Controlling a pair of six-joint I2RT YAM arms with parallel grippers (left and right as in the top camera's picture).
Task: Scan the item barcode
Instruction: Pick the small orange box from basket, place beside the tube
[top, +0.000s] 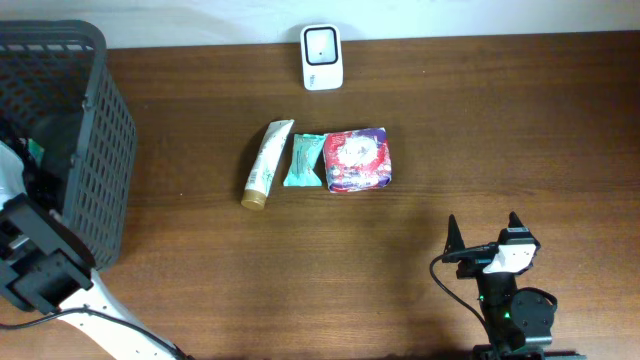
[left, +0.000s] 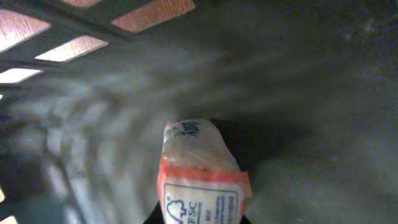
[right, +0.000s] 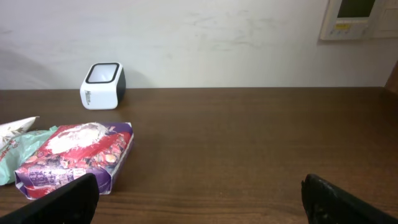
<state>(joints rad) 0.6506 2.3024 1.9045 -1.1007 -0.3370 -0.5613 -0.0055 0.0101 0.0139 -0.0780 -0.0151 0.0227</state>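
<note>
My left gripper is in the basket and should next rise out of it, cross to the middle of the table and go down between the cream tube and teal packet (top: 281, 162), since other items lie there.
In the left wrist view a white packet (left: 198, 163) with an orange band and a printed label fills the lower middle, inside the dark basket. My left gripper (left: 199, 219) is shut on the packet, its dark jaws showing at either side of the packet's near end. Overhead, the left arm reaches into the basket (top: 100, 160) and its gripper is hidden there. The white barcode scanner (top: 322, 57) stands at the table's far edge, also seen as the scanner (right: 102, 86) in the right wrist view. My right gripper (top: 483, 232) rests open near the front right, holding nothing.
A cream tube (top: 268, 162), a teal packet (top: 303, 160) and a red and purple pack (top: 358, 160) lie side by side mid-table. The pack (right: 78, 155) lies left of the open right gripper (right: 199, 205). The basket occupies the left end.
</note>
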